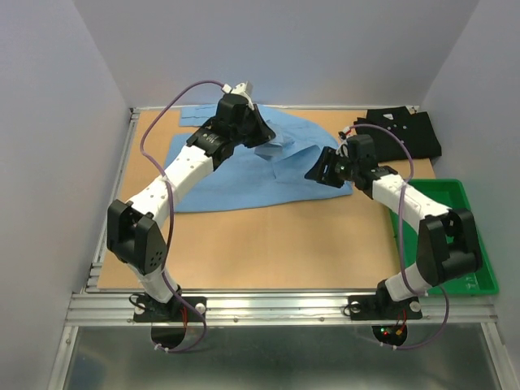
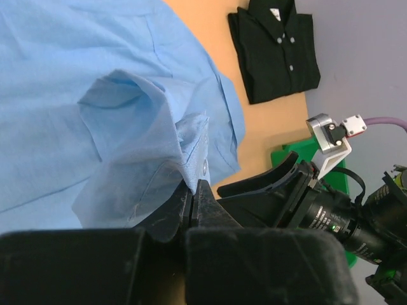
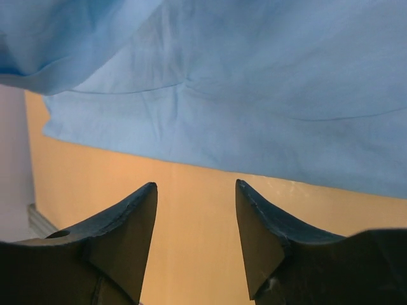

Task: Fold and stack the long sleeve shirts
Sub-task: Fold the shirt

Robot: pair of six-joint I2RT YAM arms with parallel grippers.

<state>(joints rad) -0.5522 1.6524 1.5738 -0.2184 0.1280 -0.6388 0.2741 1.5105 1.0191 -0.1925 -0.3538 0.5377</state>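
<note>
Next, my left gripper moves back, down and left in the top view to release the sleeve's cuff over the shirt's near part, because that part lies flat.
A light blue long sleeve shirt lies spread across the back middle of the table. My left gripper is shut on the buttoned cuff of one of the shirt's sleeves, and the cloth hangs from the jaws. My right gripper hovers low at the blue shirt's right edge. In the right wrist view it is open over bare table, and the blue hem lies just ahead of the fingertips without touching them. A folded black shirt with white buttons rests at the back right corner.
A green plastic tray stands along the right edge, partly under the right arm. The bare wooden tabletop stretches in front of the blue shirt. Grey walls close in the table on the left, back and right.
</note>
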